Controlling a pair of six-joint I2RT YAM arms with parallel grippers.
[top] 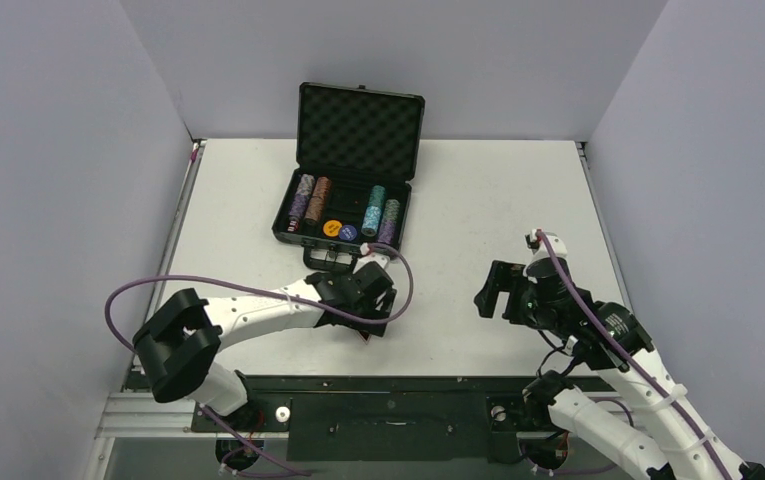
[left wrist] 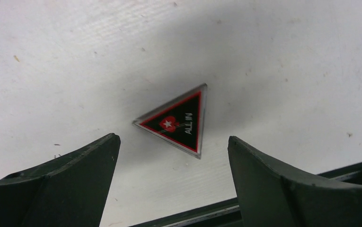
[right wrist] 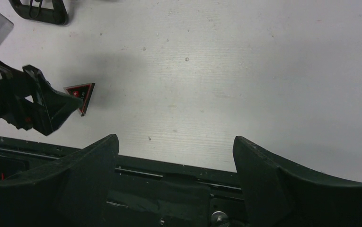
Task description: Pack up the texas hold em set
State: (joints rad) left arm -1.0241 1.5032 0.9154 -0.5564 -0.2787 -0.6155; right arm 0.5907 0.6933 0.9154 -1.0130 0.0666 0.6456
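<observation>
Next, my left gripper comes down onto the ALL IN triangle (top: 365, 336) (left wrist: 179, 120) and closes across its pointed tip and lettered edge, because the triangle lies flat below my open fingers.
The black foam-lined briefcase (top: 358, 130) lies open at the back of the table. It holds purple (top: 303, 196), brown (top: 320, 198) and teal (top: 374, 210) chip stacks, a yellow disc (top: 332, 228) and a blue disc (top: 349, 233). The black-red "ALL IN" triangle (left wrist: 179, 120) lies flat on the table near the front edge. It also shows in the right wrist view (right wrist: 82, 94). My left gripper (left wrist: 173, 139) is open just above the triangle, one finger on each side, not touching it. My right gripper (right wrist: 175, 138) is open and empty over the front right of the table (top: 491, 290).
The briefcase's handle (right wrist: 41, 12) points toward the arms. A black metal rail (top: 378, 385) runs along the table's front edge, close to the triangle. Grey walls stand on three sides. A purple cable (top: 258, 292) loops over the left arm.
</observation>
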